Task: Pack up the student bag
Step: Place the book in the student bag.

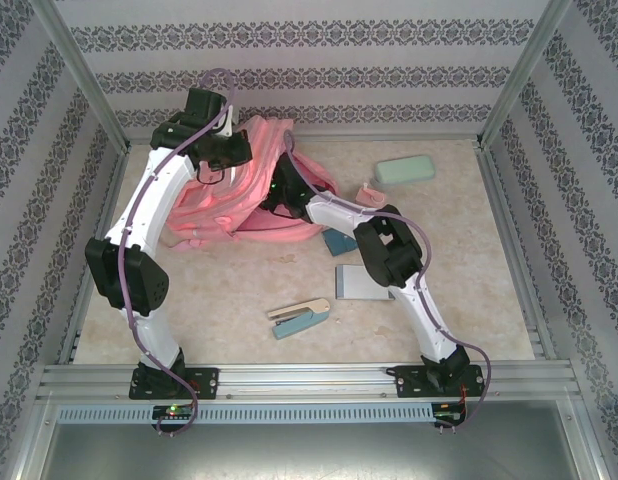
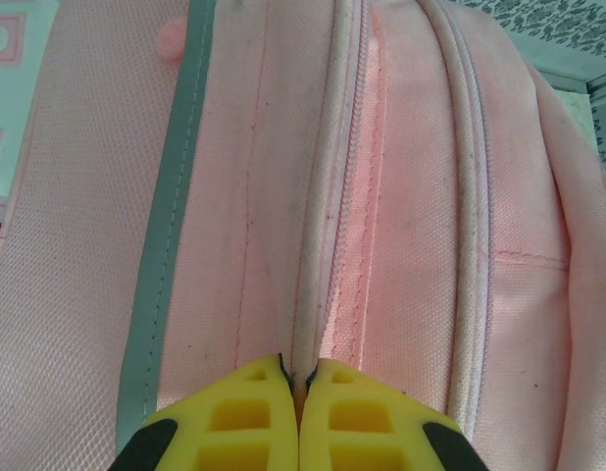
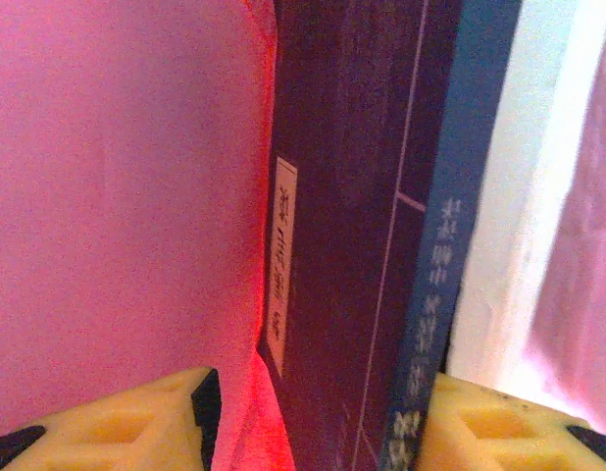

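Note:
My left gripper should next lower the pinched piping back over the bag's opening (image 1: 273, 222) and then let go of it, because the dark book already stands inside.
The pink student bag (image 1: 229, 200) lies at the back of the table, left of centre. My left gripper (image 1: 227, 152) is on its top; in the left wrist view the gripper (image 2: 299, 378) is shut on the pale piping beside the bag's zipper (image 2: 354, 196). My right gripper (image 1: 281, 188) reaches into the bag's opening from the right. Inside, in the right wrist view, a dark book with a blue spine (image 3: 352, 245) stands between the fingers of the right gripper (image 3: 323, 412), pink lining (image 3: 117, 196) to its left. The jaws stand apart, with a gap and fabric between the left finger and the book.
A mint-green pencil case (image 1: 405, 170) lies at the back right, a small pink item (image 1: 367, 190) near it. A blue book (image 1: 339, 241) and a grey notebook (image 1: 361, 282) lie beside the right arm. A stapler (image 1: 299, 318) sits at the front centre.

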